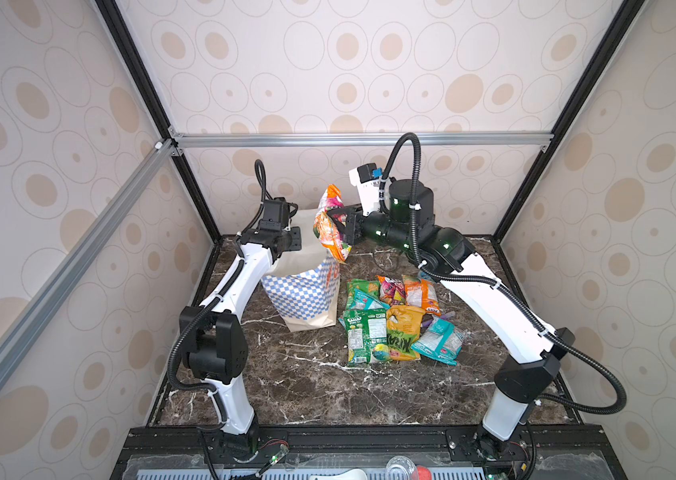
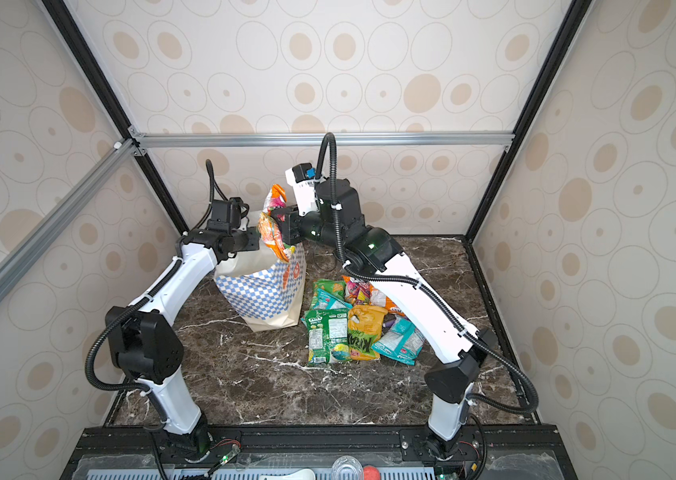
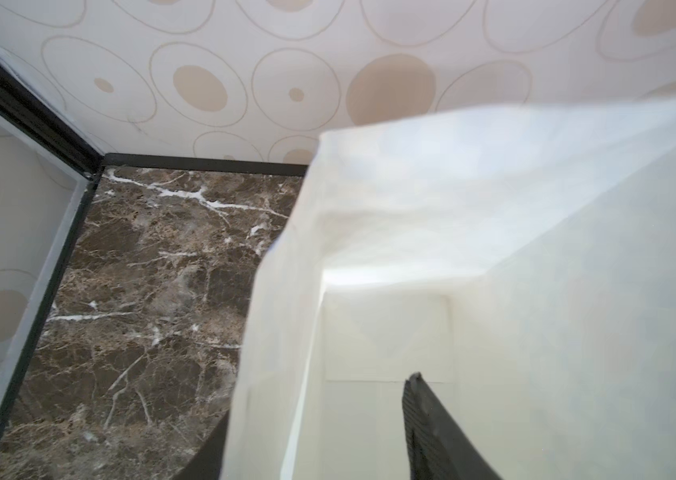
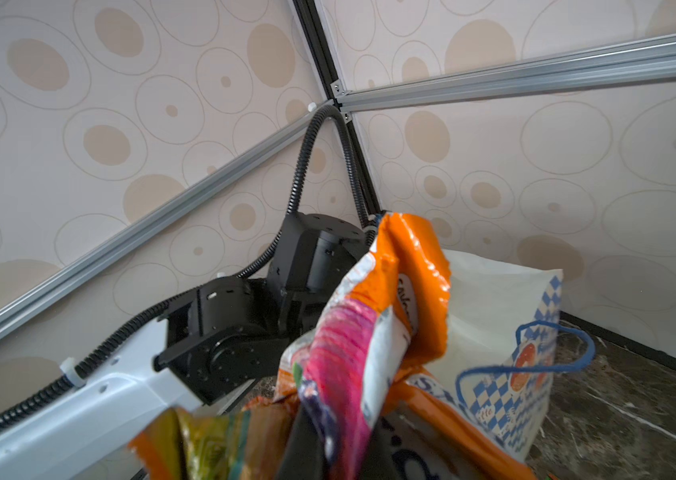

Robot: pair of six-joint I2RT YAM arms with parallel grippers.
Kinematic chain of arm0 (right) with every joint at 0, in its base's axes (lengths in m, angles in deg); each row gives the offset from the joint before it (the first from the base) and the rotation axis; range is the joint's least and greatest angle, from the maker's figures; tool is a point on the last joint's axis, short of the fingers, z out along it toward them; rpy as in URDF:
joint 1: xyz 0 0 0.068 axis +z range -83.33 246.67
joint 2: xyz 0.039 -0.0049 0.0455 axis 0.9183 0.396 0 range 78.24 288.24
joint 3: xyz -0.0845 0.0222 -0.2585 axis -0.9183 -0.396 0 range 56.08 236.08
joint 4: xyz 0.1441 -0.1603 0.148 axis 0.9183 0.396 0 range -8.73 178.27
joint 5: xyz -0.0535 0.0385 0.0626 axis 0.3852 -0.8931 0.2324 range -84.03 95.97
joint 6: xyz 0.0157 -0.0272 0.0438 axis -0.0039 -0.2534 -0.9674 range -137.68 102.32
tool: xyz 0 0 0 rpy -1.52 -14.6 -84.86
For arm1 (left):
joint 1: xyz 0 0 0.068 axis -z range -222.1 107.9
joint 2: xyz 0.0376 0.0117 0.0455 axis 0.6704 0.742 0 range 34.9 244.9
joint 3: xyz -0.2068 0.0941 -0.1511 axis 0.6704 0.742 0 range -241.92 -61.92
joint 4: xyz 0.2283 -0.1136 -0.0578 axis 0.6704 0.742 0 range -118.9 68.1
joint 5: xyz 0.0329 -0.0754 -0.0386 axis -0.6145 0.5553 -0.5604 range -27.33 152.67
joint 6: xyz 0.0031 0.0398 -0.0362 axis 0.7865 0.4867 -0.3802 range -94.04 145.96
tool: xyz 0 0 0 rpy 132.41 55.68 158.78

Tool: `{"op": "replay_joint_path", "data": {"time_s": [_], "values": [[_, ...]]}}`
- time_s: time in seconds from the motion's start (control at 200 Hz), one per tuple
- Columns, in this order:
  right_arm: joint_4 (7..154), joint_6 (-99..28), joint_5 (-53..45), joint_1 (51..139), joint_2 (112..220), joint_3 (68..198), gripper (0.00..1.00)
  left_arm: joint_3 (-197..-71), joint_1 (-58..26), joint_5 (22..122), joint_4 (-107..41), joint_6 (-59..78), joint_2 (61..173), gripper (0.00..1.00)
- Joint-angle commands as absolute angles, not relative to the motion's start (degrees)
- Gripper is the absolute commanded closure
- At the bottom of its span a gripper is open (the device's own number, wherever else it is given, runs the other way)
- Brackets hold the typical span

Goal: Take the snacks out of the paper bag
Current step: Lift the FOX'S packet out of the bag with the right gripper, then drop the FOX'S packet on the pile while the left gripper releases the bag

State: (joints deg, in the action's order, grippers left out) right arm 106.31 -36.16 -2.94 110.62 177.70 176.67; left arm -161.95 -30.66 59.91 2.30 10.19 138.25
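The right gripper carries the snack packet over to the pile's side away from the bag next, then lowers and releases it, since the marble there is bare.
The paper bag (image 1: 303, 291) (image 2: 257, 291) stands upright at the back left of the marble table, checkered side forward. My right gripper (image 1: 338, 220) (image 2: 282, 226) (image 4: 340, 436) hangs above the bag's mouth, shut on a single orange and pink snack packet (image 1: 330, 224) (image 4: 369, 332). My left gripper (image 1: 294, 237) (image 3: 319, 399) is at the bag's left rim with its jaws apart. One finger (image 3: 427, 419) is inside the white bag (image 3: 535, 249), the other outside its wall. More snacks (image 1: 394, 320) (image 2: 352, 324) lie piled right of the bag.
A purple packet (image 1: 447, 316) pokes out of the pile's right side. Patterned walls and an aluminium rail (image 1: 361, 139) close in the back and sides. A clear cup (image 1: 400, 467) and a red object (image 1: 423, 473) sit on the front ledge.
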Motion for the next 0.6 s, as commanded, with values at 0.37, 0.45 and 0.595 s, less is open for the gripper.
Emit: {"op": "replay_joint_path", "data": {"time_s": [0.37, 0.45, 0.595], "values": [[111.9, -41.2, 3.9, 93.0, 154.6, 148.8, 1.00, -165.2, -30.7, 70.6, 2.6, 10.5, 119.7, 0.02], [112.8, -43.5, 2.8, 87.8, 153.1, 143.5, 1.00, -160.4, -30.7, 77.1, -1.2, 10.7, 114.6, 0.02], [111.4, -46.2, 3.3, 78.6, 153.1, 134.5, 1.00, -148.0, -30.2, 92.5, -14.4, 7.1, 105.5, 0.02]]}}
